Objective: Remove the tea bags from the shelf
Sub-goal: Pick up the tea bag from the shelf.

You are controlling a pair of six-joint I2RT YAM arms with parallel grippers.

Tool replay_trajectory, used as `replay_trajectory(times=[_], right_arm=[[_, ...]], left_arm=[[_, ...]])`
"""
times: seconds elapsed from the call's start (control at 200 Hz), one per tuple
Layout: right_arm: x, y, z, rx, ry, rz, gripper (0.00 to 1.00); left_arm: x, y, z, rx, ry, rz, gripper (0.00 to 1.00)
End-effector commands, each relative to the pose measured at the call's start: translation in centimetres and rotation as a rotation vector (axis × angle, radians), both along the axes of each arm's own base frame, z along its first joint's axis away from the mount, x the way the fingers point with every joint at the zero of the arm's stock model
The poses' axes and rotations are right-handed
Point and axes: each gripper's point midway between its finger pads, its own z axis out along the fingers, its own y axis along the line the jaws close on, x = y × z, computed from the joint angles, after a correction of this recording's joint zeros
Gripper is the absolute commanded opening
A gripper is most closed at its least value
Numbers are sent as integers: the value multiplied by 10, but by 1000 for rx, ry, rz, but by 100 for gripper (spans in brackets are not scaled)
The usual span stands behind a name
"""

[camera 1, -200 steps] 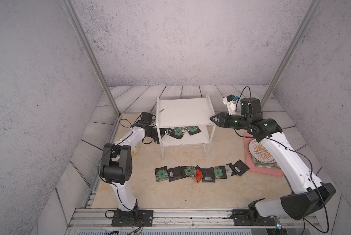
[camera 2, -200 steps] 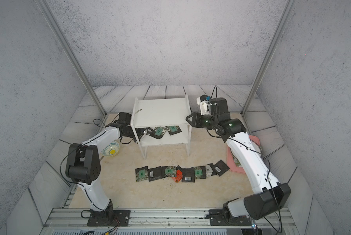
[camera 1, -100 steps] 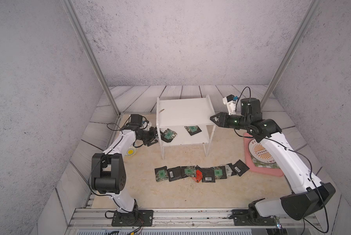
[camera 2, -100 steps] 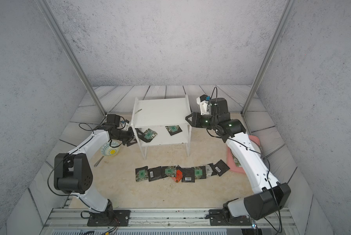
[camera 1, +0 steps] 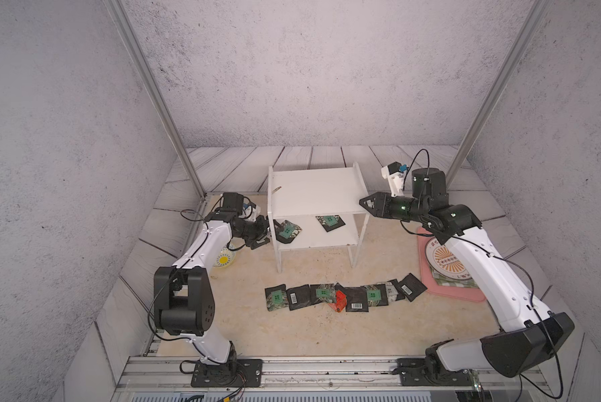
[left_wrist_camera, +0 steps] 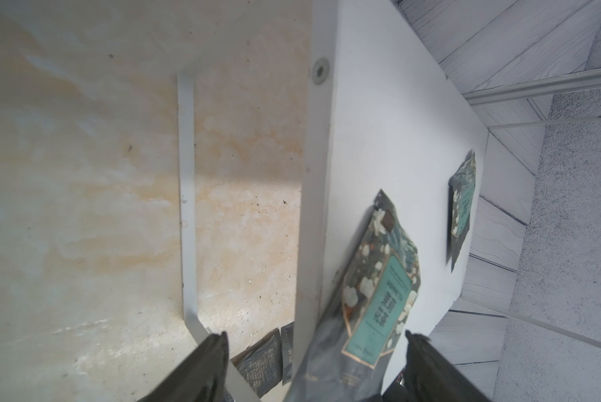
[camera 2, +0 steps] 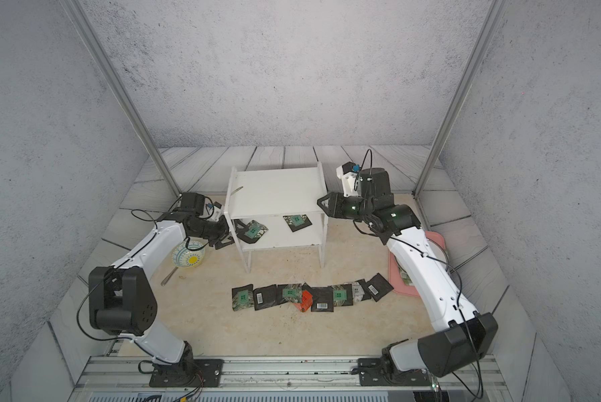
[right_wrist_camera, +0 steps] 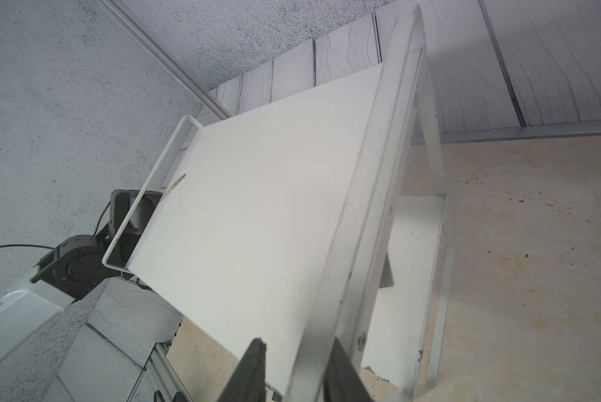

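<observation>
I should next move my left gripper gently a little farther toward the shelf [camera 1: 313, 195], over the tea bag's overhanging end [camera 1: 280, 236], and close it, as that end sticks out between the open fingers.
The white shelf [camera 1: 313, 195] [camera 2: 274, 191] stands mid-table. Two tea bags remain on its lower board. One tea bag [camera 1: 286, 231] [camera 2: 253, 230] [left_wrist_camera: 379, 289] overhangs the left edge, the other tea bag [camera 1: 330, 221] [camera 2: 297, 221] [left_wrist_camera: 462, 205] lies further right. My left gripper [camera 1: 262, 231] [camera 2: 224, 233] [left_wrist_camera: 318, 344] is open at that left edge, jaws either side of the overhanging bag without touching it. My right gripper [camera 1: 363, 203] [camera 2: 321, 205] [right_wrist_camera: 299, 351] is shut on the shelf's right side panel [right_wrist_camera: 361, 243]. Several tea bags [camera 1: 344, 296] [camera 2: 309, 296] lie in a row on the table in front.
A pink tray [camera 1: 466, 296] holding a plate [camera 1: 445, 257] sits under my right arm. A patterned bowl [camera 1: 224, 259] [camera 2: 189, 257] and a spoon [camera 2: 168, 276] lie beside my left arm. In the left wrist view a dark sachet [left_wrist_camera: 260, 362] lies on the table below the shelf's edge.
My left gripper has pulled back out of the lower tier toward the left, and one tea bag has slid with it to the board's left edge. The right arm has not moved.
</observation>
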Motion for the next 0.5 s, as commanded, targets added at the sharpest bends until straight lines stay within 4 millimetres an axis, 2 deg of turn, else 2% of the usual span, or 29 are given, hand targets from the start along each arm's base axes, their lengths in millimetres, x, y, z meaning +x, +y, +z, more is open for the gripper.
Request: replay_trajectory(times=[0.0,0.145,0.395,0.495], right_arm=[[-13,-5,-28,-39,111,-10,32],[-13,-6,-29,-42,114,-9,32],[-13,-5,-28,-40,113,-9,32],[-14,-6,-29,-41,115,-9,32]], left_arm=[[0,-10,-3,0,11,-46,82],[0,-11,-9,3,28,-48,77],[-6,-5,-13,35,39,-43,53],[-9,0,-13,39,43,-31,49]])
